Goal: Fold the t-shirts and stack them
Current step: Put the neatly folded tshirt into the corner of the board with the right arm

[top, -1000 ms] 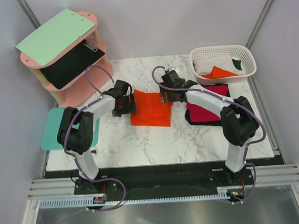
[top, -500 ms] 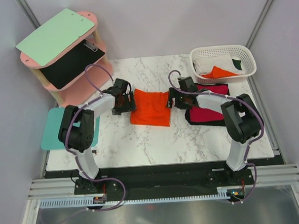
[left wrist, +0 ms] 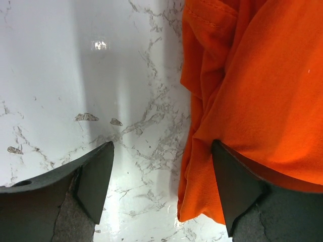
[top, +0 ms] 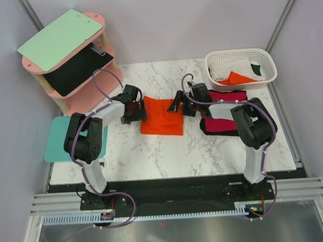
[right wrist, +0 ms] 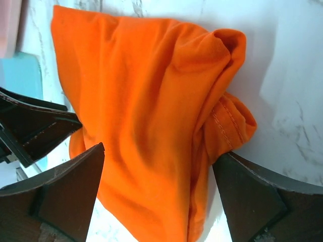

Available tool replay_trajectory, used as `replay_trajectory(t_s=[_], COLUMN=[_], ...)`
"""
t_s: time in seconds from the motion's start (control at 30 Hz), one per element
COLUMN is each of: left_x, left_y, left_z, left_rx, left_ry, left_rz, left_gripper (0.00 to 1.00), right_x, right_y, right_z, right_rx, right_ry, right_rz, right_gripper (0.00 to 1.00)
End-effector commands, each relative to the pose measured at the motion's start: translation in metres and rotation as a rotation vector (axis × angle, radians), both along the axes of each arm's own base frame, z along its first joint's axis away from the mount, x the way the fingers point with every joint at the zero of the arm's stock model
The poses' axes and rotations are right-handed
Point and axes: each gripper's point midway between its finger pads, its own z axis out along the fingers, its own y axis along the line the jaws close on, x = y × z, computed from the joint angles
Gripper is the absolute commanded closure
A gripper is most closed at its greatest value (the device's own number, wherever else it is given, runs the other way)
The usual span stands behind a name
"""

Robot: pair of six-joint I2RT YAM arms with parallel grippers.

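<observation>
The robot's right gripper should next move down a little and toward the left gripper, then close on the bunched fold (top: 179, 109) (right wrist: 175, 152).
A folded bright orange t-shirt (top: 162, 117) lies mid-table; it also shows in the left wrist view (left wrist: 262, 85) and the right wrist view (right wrist: 146, 101). My left gripper (top: 137, 112) is open at the shirt's left edge, with one finger (left wrist: 237, 189) against the cloth and the other (left wrist: 93, 176) over bare marble. My right gripper (top: 178, 105) is open at the shirt's right edge, its jaws standing on either side of the bunched cloth (right wrist: 159, 186). A folded crimson red t-shirt (top: 224, 120) lies on a black one at the right.
A white lattice basket (top: 238, 52) at the back right holds white, orange and dark green cloth. A pink shelf (top: 98, 20) with a green board and a black board stands at the back left. A teal mat (top: 56, 141) lies at the left table edge.
My right gripper came down and shifted slightly sideways at the orange shirt's right edge. The left gripper has barely moved.
</observation>
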Motion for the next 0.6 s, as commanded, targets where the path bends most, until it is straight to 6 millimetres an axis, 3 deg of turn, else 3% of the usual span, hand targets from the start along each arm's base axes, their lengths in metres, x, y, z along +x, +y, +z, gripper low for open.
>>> replay_trajectory(t_s=[0.0, 0.2, 0.27, 0.3, 0.33, 0.37, 0.5, 0.57], left_x=[0.015, 0.016, 0.016, 0.016, 0.015, 0.015, 0.014, 0.013], left_y=[0.003, 0.001, 0.001, 0.001, 0.001, 0.001, 0.002, 0.003], left_z=[0.005, 0.006, 0.007, 0.008, 0.007, 0.007, 0.017, 0.023], left_rx=[0.023, 0.014, 0.013, 0.011, 0.012, 0.012, 0.007, 0.007], left_ry=[-0.04, -0.039, -0.041, -0.042, -0.039, -0.04, -0.061, -0.072], left_rz=[-0.015, -0.021, -0.021, -0.025, -0.025, -0.025, -0.024, -0.024], left_gripper=[0.16, 0.16, 0.16, 0.16, 0.16, 0.16, 0.16, 0.16], right_x=[-0.019, -0.018, -0.025, -0.024, -0.027, -0.029, -0.032, -0.03], right_y=[0.0, 0.018, 0.026, 0.031, 0.033, 0.034, 0.028, 0.019], right_z=[-0.05, -0.077, -0.088, -0.088, -0.093, -0.095, -0.089, -0.076], right_rx=[-0.021, -0.032, -0.053, -0.056, -0.059, -0.063, -0.121, -0.165], right_ry=[0.14, 0.178, 0.196, 0.197, 0.21, 0.211, 0.191, 0.163], right_rz=[0.006, 0.045, 0.079, 0.094, 0.102, 0.107, 0.124, 0.11], right_gripper=[0.05, 0.1, 0.26, 0.35, 0.82, 1.0, 1.0, 1.0])
